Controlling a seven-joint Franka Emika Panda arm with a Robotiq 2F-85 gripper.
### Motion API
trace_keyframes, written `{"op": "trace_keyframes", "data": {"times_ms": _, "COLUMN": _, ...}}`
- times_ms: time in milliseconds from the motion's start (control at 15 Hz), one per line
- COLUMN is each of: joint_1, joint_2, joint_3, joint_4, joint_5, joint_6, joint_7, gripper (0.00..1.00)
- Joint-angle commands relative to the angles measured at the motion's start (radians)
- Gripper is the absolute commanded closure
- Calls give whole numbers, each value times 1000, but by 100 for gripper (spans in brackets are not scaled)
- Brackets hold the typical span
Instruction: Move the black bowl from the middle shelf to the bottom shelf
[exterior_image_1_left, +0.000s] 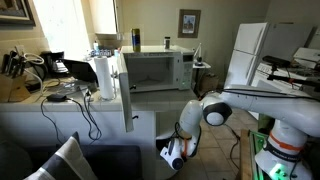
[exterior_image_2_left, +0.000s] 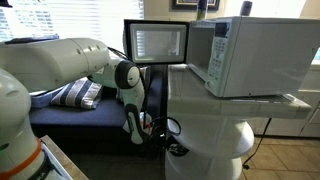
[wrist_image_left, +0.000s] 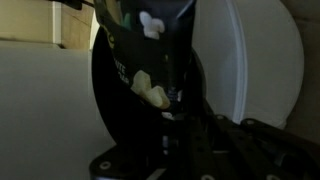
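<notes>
The bowl is already low by the cabinet's lowest level. My gripper should move it a little farther in toward the cabinet next, then let go of the bowl's rim.
In the wrist view a large round black shape, which looks like the black bowl (wrist_image_left: 125, 95), fills the middle, with a dark snack bag (wrist_image_left: 150, 92) inside it. My gripper (wrist_image_left: 172, 112) is dark against it, and its fingers appear closed on the bowl's rim. In both exterior views the arm reaches down low beside the white cabinet (exterior_image_2_left: 205, 130). The gripper (exterior_image_1_left: 173, 152) (exterior_image_2_left: 134, 124) hangs near the cabinet's lowest level, close to the floor. The shelves themselves are visible in the second exterior view.
A white microwave (exterior_image_1_left: 150, 68) (exterior_image_2_left: 250, 55) stands on the cabinet with its door (exterior_image_2_left: 156, 42) open. Cables (exterior_image_2_left: 168, 132) hang by the gripper. A dark sofa with a striped cushion (exterior_image_2_left: 75, 95) stands behind the arm. A cluttered counter (exterior_image_1_left: 40, 80) adjoins the cabinet.
</notes>
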Motion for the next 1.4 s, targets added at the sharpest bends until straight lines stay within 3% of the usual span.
{"op": "trace_keyframes", "data": {"times_ms": 0, "joint_1": -66, "joint_2": 0, "joint_3": 28, "joint_4": -10, "joint_5": -123, "joint_6": 63, "joint_7": 57, "gripper": 98}}
{"op": "trace_keyframes", "data": {"times_ms": 333, "joint_1": -150, "joint_2": 0, "joint_3": 63, "joint_4": -15, "joint_5": -209, "joint_6": 113, "joint_7": 85, "gripper": 98}}
{"op": "trace_keyframes", "data": {"times_ms": 667, "joint_1": -204, "joint_2": 0, "joint_3": 84, "joint_4": -20, "joint_5": -223, "joint_6": 132, "joint_7": 81, "gripper": 98}}
{"op": "trace_keyframes", "data": {"times_ms": 800, "joint_1": -212, "joint_2": -1, "joint_3": 89, "joint_4": -23, "joint_5": -211, "joint_6": 120, "joint_7": 75, "gripper": 66}}
{"op": "trace_keyframes", "data": {"times_ms": 1200, "joint_1": -213, "joint_2": -6, "joint_3": 105, "joint_4": -22, "joint_5": -220, "joint_6": 146, "joint_7": 55, "gripper": 23}}
{"op": "trace_keyframes", "data": {"times_ms": 1333, "joint_1": -222, "joint_2": -7, "joint_3": 122, "joint_4": -14, "joint_5": -236, "joint_6": 214, "joint_7": 31, "gripper": 7}}
